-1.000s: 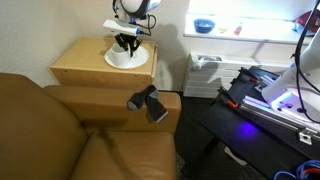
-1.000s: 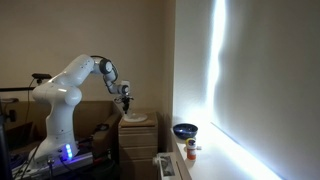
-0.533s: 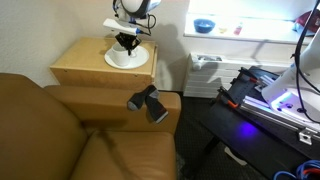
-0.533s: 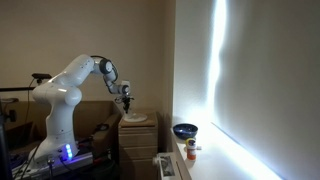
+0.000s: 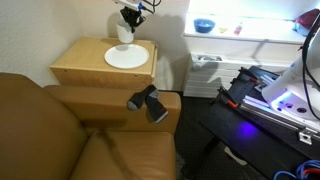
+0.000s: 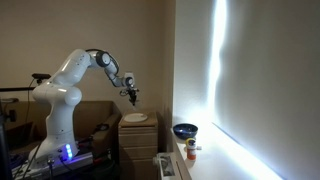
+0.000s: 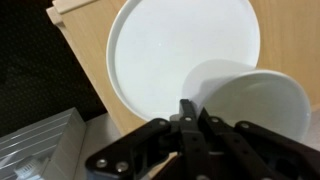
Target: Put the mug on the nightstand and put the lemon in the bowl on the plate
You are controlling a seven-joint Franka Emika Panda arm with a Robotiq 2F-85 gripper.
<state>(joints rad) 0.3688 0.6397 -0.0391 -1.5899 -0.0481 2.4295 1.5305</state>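
My gripper will next carry the mug past the plate toward the sill and lower it onto the nightstand's bare corner by the wall, as the plate fills the middle.
My gripper (image 5: 127, 18) is shut on the rim of the white mug (image 5: 124, 33) and holds it in the air above the far edge of the white plate (image 5: 128, 57). The plate lies on the tan nightstand (image 5: 80, 62). In the wrist view the fingers (image 7: 190, 108) pinch the wall of the mug (image 7: 255, 105) over the plate (image 7: 175, 50) and the nightstand (image 7: 85, 40). The dark blue bowl (image 5: 204, 25) stands on the white sill, also seen in an exterior view (image 6: 185, 130). I cannot see the lemon.
A brown leather sofa (image 5: 70, 135) stands in front of the nightstand, with a black object (image 5: 148, 102) on its armrest. A white sill (image 5: 250, 38) with small items runs along the wall. The robot base (image 6: 55, 125) stands beside the nightstand.
The gripper has risen from the plate with the mug in it. The plate now lies bare on the nightstand.
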